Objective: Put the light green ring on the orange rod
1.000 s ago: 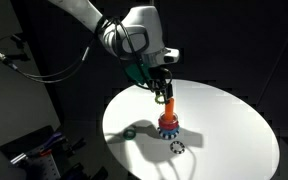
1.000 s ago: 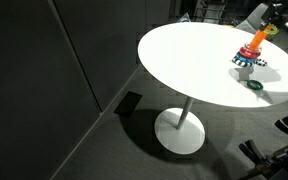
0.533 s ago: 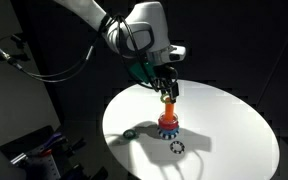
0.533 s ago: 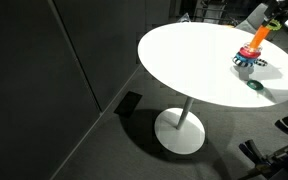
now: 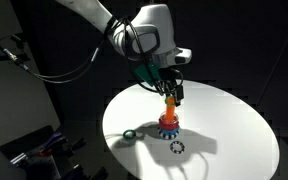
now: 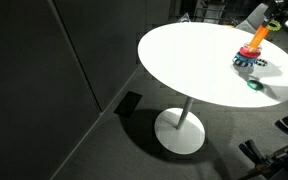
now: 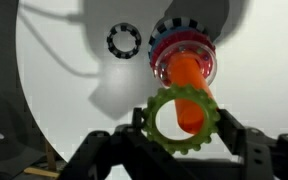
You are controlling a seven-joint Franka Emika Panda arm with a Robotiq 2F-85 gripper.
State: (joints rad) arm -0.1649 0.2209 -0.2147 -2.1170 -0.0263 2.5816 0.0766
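Observation:
The orange rod's top (image 5: 170, 99) (image 7: 191, 117) is off-center in the ring's hole. My gripper will first shift to the right in the wrist view, then move down to get the ring over it.
In the wrist view my gripper (image 7: 182, 126) is shut on the light green ring (image 7: 183, 147), a toothed yellowish-green ring held flat between the two fingers. The orange rod (image 7: 190, 72) stands just beyond it on its red and dark blue ringed base (image 7: 181, 44), and its top shows through the ring's hole. In both exterior views the gripper (image 5: 172, 92) hangs right above the rod (image 5: 169, 104) (image 6: 257, 37). The ring is small and partly hidden in the first, but plain to see in the second.
The round white table (image 5: 234, 130) (image 6: 184, 60) carries a darker green ring (image 5: 129, 133) (image 6: 254, 84) and a black-and-white toothed ring (image 5: 177, 147) (image 7: 124, 41) near the rod's base. Dark floor and black curtains surround the table.
My gripper has moved a little sideways with the light green ring, from beside the rod's top to right over it. The other rings have not moved.

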